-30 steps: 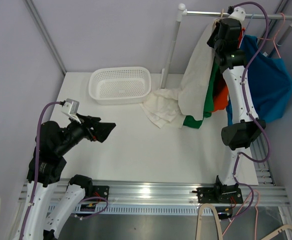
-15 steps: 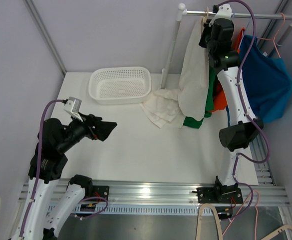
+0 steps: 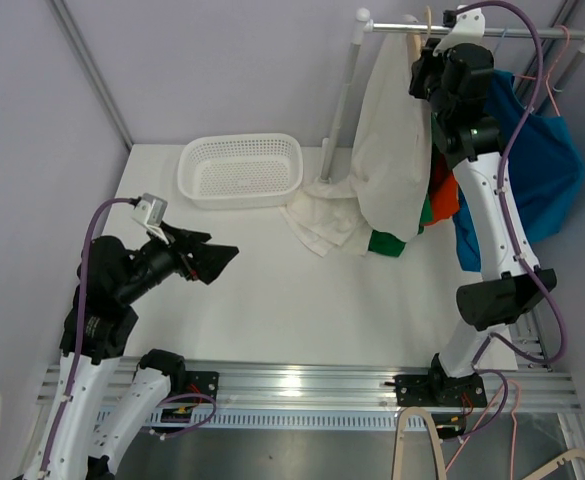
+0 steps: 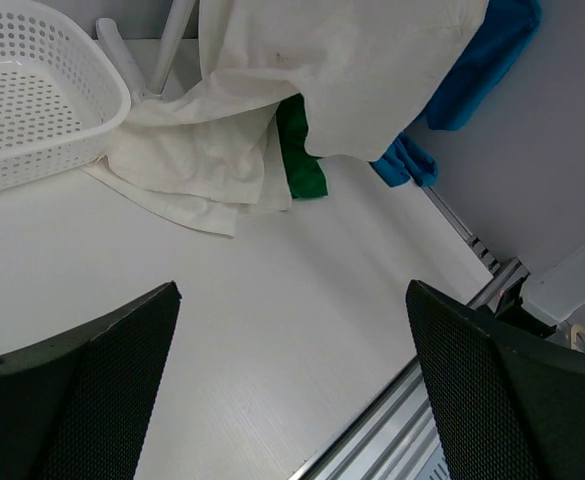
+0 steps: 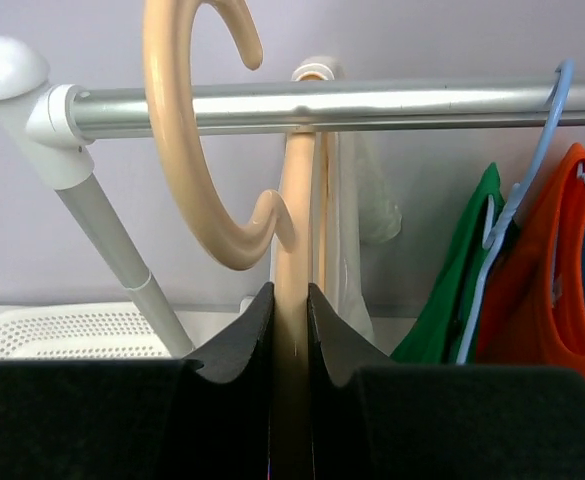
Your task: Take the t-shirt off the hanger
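Next, my left gripper swings to the right in the top view, turning onto the shirt's lower edge, which hangs free below the held hanger (image 3: 424, 22).
A cream t-shirt (image 3: 387, 140) hangs on a beige hanger (image 3: 424, 22) at the left end of the metal rail (image 3: 492, 28). My right gripper (image 3: 429, 62) is shut on the hanger's neck (image 5: 292, 250), just below its hook (image 5: 187, 170). The hook stands in front of the rail (image 5: 372, 105); I cannot tell whether it rests on it. My left gripper (image 3: 217, 262) is open and empty, high over the table at the left. In the left wrist view it (image 4: 292, 292) faces the shirt's lower part (image 4: 352, 70).
A white basket (image 3: 240, 170) stands at the back left. A white cloth (image 3: 322, 215) lies crumpled on the table by the rack's post (image 3: 340, 100). Green (image 3: 387, 240), orange (image 3: 442, 200) and blue (image 3: 542, 160) garments hang on the rail to the right.
My right gripper has carried the hanger left along the rail and a little up, and the cream shirt has swung with it. My left gripper has edged slightly right.
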### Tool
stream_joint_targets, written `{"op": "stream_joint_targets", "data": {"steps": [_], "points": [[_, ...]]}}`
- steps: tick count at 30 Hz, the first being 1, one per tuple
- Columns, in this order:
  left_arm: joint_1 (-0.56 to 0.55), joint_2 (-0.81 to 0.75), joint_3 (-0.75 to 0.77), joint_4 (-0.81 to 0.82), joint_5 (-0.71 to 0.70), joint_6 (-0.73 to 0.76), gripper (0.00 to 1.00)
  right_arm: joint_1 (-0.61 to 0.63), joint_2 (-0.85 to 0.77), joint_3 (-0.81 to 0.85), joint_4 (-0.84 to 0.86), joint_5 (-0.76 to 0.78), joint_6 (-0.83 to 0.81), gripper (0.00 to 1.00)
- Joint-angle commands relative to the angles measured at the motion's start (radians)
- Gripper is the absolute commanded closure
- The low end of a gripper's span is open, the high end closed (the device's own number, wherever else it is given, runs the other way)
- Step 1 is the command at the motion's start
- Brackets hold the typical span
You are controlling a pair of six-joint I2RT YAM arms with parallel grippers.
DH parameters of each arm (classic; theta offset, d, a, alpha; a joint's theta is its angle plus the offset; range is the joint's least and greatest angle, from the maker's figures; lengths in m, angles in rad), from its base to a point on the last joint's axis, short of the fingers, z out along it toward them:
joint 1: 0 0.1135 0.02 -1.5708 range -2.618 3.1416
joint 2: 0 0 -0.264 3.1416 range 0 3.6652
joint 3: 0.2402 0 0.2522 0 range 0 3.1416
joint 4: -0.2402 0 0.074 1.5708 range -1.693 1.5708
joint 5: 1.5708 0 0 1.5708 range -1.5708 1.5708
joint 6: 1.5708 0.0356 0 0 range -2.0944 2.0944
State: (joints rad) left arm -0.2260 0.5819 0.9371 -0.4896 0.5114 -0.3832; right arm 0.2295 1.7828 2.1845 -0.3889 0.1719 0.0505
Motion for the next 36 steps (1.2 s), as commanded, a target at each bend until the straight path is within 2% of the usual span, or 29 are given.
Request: {"op": "stream_joint_targets", "data": {"steps": [1,4,6,8,9,10,12,16,19,21,24,29,31,36], "points": [[0.007,0.013,0.006,0.049,0.013,0.009,0.0,0.001,-0.124,-0.047,0.159,-0.008,-0.006,1.0],[-0.004,0.035,0.022,0.046,0.0,0.015,0.0,-0.002,-0.143,-0.054,0.102,0.001,0.047,1.0],[-0.061,0.064,0.064,0.017,-0.039,0.032,0.0,0.001,-0.172,-0.068,0.046,0.008,0.134,1.0],[-0.201,0.094,0.136,-0.047,-0.178,0.076,0.01,0.023,-0.21,-0.11,0.029,0.027,0.204,1.0],[-0.257,0.129,0.156,-0.069,-0.236,0.102,0.01,0.04,-0.256,-0.168,0.028,0.096,0.247,1.0],[-0.357,0.15,0.172,-0.085,-0.287,0.11,0.01,0.063,-0.278,-0.195,0.028,0.135,0.296,1.0],[-0.439,0.179,0.221,-0.11,-0.387,0.125,0.0,0.125,-0.302,-0.229,0.001,0.222,0.322,1.0],[-0.648,0.274,0.275,-0.122,-0.435,0.187,0.0,0.148,-0.356,-0.259,-0.038,0.091,0.379,1.0],[-0.775,0.341,0.322,-0.119,-0.561,0.251,0.01,0.151,-0.376,-0.27,-0.051,0.029,0.408,1.0],[-0.815,0.418,0.345,-0.106,-0.652,0.297,0.01,0.151,-0.381,-0.258,-0.071,-0.003,0.414,1.0],[-0.894,0.495,0.374,-0.012,-0.733,0.389,0.01,0.151,-0.388,-0.255,-0.091,-0.069,0.439,1.0],[-1.065,0.599,0.339,0.292,-0.873,0.65,0.0,0.154,-0.419,-0.315,-0.065,-0.138,0.468,1.0],[-1.096,0.679,0.347,0.359,-0.968,0.734,0.0,0.154,-0.427,-0.315,-0.065,-0.16,0.462,1.0],[-1.099,0.775,0.381,0.552,-0.998,0.787,0.01,0.154,-0.438,-0.286,-0.085,-0.161,0.45,1.0]]}}
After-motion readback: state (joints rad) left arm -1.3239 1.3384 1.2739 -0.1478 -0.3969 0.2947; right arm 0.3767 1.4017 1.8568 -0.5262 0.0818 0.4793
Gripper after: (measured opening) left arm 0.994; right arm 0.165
